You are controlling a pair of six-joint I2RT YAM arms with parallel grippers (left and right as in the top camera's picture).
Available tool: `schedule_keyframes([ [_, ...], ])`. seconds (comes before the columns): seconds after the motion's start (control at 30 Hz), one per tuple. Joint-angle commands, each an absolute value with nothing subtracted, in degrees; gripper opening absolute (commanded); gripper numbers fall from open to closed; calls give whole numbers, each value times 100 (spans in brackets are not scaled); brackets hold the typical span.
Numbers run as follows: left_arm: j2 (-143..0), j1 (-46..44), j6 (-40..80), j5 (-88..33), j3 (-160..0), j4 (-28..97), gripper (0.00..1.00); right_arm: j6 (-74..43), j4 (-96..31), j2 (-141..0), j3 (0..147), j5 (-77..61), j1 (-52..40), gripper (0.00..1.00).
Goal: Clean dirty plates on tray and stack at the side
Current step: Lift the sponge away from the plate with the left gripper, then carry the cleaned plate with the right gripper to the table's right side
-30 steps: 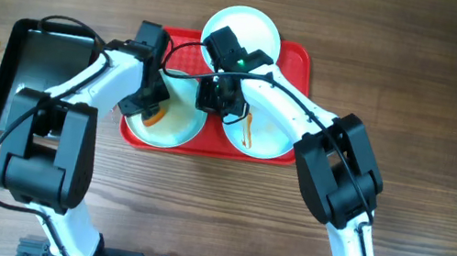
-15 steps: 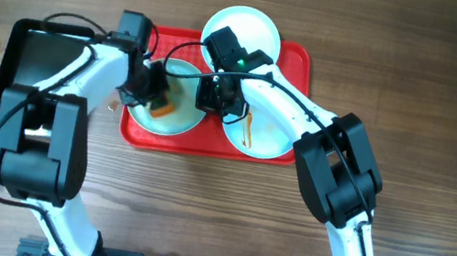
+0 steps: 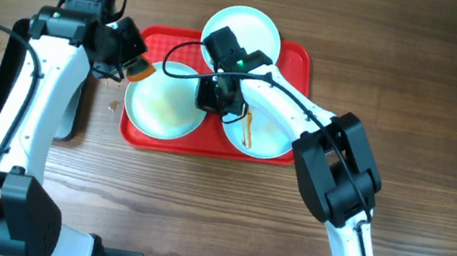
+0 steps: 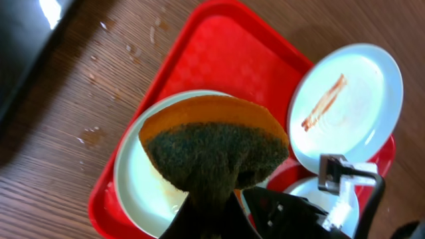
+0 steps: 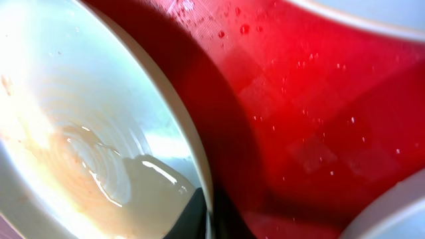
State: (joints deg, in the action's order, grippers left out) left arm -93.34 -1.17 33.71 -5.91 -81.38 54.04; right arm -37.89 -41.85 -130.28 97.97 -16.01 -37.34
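The sponge [image 4: 216,146] hangs clear, so my right gripper will next lift, shift right in the overhead view and lower to release the wet plate on the tabletop beyond the tray.
The red tray [image 3: 296,60] holds three white plates. The left plate [image 3: 163,103] is wet with a faint orange film. The right plate [image 3: 265,132] has a brown streak. The far plate [image 3: 250,29] overhangs the tray's back edge and shows a streak in the left wrist view [image 4: 345,99]. My left gripper [image 3: 131,62] is shut on an orange and dark green sponge [image 4: 216,146], held above the tray's left edge, off the left plate [image 4: 149,179]. My right gripper [image 3: 215,98] is shut on the left plate's right rim [image 5: 199,166], over the red tray floor [image 5: 312,99].
A black metal pan [image 3: 0,90] lies left of the tray, partly hidden under my left arm. Water drops [image 3: 111,107] lie on the wooden table between pan and tray. My right arm crosses over the right plate.
My left gripper has lifted the sponge off the left plate and moved it up and to the left, to the tray's left edge. The right gripper has stayed on the plate's rim.
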Motion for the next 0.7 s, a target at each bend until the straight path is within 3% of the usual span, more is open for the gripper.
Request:
schedule_keyframes([
  [0.0,-9292,64,3304,-395,-8197,5343,4,-3771,-4115,-13181,9758,-1302,-3822,23],
  [0.07,-9292,178,3301,-395,-8197,5349,4,-3920,-4115,-13181,9758,-1092,-3874,23],
  [0.13,-9292,252,3301,-395,-8197,5345,6,-3913,-4125,-13181,9758,-1103,-3876,4],
  [0.27,-9292,255,3170,-263,-8197,5347,8,-3736,-4163,-12947,9760,-1288,-3824,4],
  [0.37,-9292,281,3175,-250,-8197,5315,4,-3459,-4471,-12060,9760,-370,-3824,4],
  [0.67,-9295,281,3175,-250,-8197,5188,4,-3146,-5096,-11467,9760,1890,-3865,4],
])
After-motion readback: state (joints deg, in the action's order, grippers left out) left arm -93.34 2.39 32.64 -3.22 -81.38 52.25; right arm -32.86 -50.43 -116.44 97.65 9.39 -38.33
